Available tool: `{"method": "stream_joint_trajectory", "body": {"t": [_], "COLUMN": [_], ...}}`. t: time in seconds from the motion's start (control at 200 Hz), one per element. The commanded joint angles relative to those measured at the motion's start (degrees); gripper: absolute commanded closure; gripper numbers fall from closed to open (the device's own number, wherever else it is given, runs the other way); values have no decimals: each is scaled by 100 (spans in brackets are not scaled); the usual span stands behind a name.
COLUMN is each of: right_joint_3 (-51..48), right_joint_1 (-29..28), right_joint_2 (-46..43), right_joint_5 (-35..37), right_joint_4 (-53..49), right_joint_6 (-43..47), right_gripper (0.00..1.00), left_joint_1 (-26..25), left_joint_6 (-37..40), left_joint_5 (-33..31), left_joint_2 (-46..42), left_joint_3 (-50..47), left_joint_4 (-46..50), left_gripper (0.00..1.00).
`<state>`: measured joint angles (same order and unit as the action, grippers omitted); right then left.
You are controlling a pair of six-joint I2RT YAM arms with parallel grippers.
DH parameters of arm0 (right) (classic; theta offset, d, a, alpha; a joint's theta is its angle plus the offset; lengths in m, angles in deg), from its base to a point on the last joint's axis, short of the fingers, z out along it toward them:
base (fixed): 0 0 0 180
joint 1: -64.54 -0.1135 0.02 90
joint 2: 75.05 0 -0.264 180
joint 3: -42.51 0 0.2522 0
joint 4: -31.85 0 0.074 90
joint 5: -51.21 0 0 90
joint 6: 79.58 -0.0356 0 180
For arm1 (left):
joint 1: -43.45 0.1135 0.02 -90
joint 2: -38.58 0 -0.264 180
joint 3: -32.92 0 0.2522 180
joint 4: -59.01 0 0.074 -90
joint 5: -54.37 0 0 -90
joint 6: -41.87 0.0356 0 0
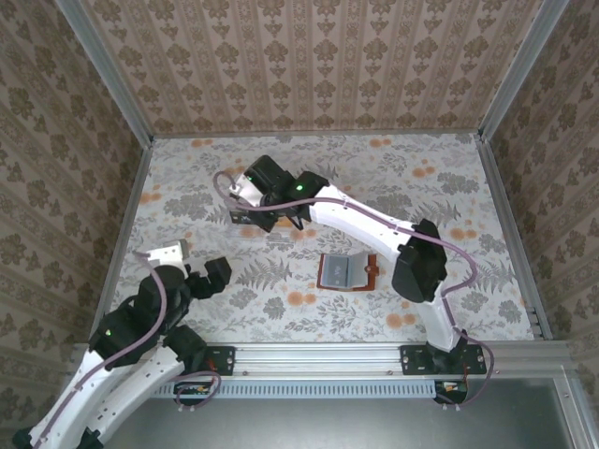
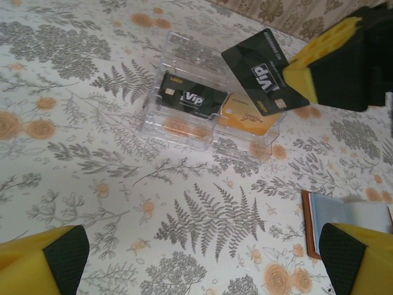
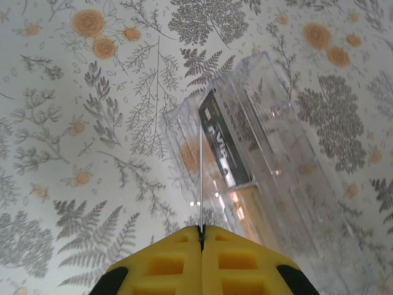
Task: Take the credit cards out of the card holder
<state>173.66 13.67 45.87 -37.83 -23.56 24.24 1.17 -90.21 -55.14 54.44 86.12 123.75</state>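
Note:
I will next turn my right gripper, move it down to the boxed dark card (image 3: 223, 141) and let go beside it, because the card I am holding hangs crooked above the clear box (image 3: 295, 160).
The card holder (image 1: 348, 271) lies open on the table at centre right, its blue-grey lining up; its brown rim and lining (image 2: 350, 215) show at the lower right of the left wrist view. My right gripper (image 1: 251, 208) (image 3: 201, 230) is shut on a dark grey credit card (image 2: 264, 70), seen edge-on (image 3: 201, 178), held above a clear plastic box (image 2: 178, 55) (image 3: 295, 160). In the box lie another dark card (image 2: 191, 95) (image 3: 224, 144) and an orange-tan card (image 2: 249, 120). My left gripper (image 1: 201, 276) (image 2: 202, 258) hangs open over bare tablecloth with nothing between its fingers.
The floral tablecloth (image 1: 449, 187) is walled in by patterned panels on three sides. A metal rail (image 1: 318, 357) runs along the near edge by the arm bases. The right arm's elbow (image 1: 418, 262) hangs just right of the card holder.

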Motion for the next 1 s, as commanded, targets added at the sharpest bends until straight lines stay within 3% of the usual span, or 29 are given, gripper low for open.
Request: {"method": "stream_joint_trajectory", "body": {"t": [0.0, 0.28, 0.69, 0.995], "right_joint_3": [654, 1986, 2056, 2219], "right_joint_1": [-93, -174, -197, -189], "right_joint_2": [486, 1521, 1954, 2153], "right_joint_5": [245, 494, 1044, 1157], "right_joint_4": [-294, -1030, -697, -608], "right_joint_6": [893, 1977, 2750, 2792], "right_gripper": [100, 100, 100, 100], "left_joint_1": [23, 25, 24, 27], "left_joint_6": [-209, -260, -291, -318], "left_joint_5": [-237, -280, -321, -291], "left_joint_2": [-189, -250, -241, -241], "left_joint_3": [252, 442, 432, 380], "left_joint_4": [641, 888, 896, 890], "left_gripper": [0, 0, 0, 0]}}
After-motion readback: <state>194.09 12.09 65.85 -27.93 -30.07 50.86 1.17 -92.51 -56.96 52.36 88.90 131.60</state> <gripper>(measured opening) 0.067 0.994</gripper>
